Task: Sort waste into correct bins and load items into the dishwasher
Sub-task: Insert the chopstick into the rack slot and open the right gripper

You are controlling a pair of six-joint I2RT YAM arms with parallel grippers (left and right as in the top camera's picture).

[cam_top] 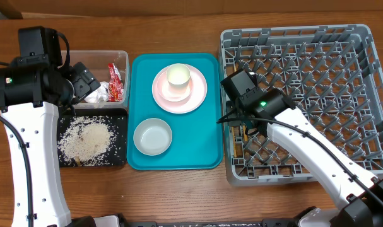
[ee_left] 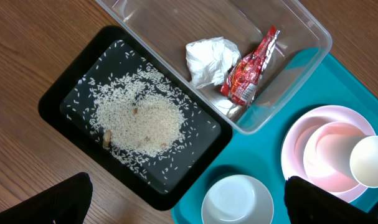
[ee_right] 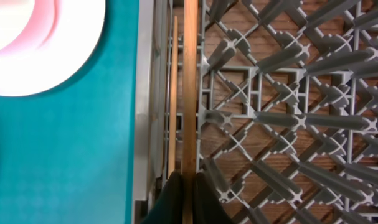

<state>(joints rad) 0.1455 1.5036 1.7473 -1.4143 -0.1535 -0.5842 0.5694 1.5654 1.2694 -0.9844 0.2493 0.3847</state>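
Observation:
The narrow slot along the rack's side (ee_right: 179,124) lies just below the right gripper, so the gripper will go down to it and let go of the wooden chopstick (ee_right: 189,93).
My right gripper (ee_right: 189,196) is shut on a wooden chopstick (ee_right: 189,93), holding it along the left edge of the grey dish rack (cam_top: 305,38); a second chopstick (ee_right: 173,112) lies beside it in the rack. In the overhead view the gripper (cam_top: 234,121) is at the rack's left wall. My left gripper (ee_left: 189,208) is open and empty, high above the black tray of rice (ee_left: 139,118) and the white bowl (ee_left: 237,199). A pink plate (cam_top: 197,101) with a pink bowl and a cream cup (cam_top: 178,75) sits on the teal tray (cam_top: 178,157).
A clear bin (cam_top: 93,60) at the back left holds crumpled white tissue (ee_left: 207,59) and a red wrapper (ee_left: 251,68). The black rice tray (cam_top: 93,139) stands in front of it. The teal tray lies between the bins and the rack.

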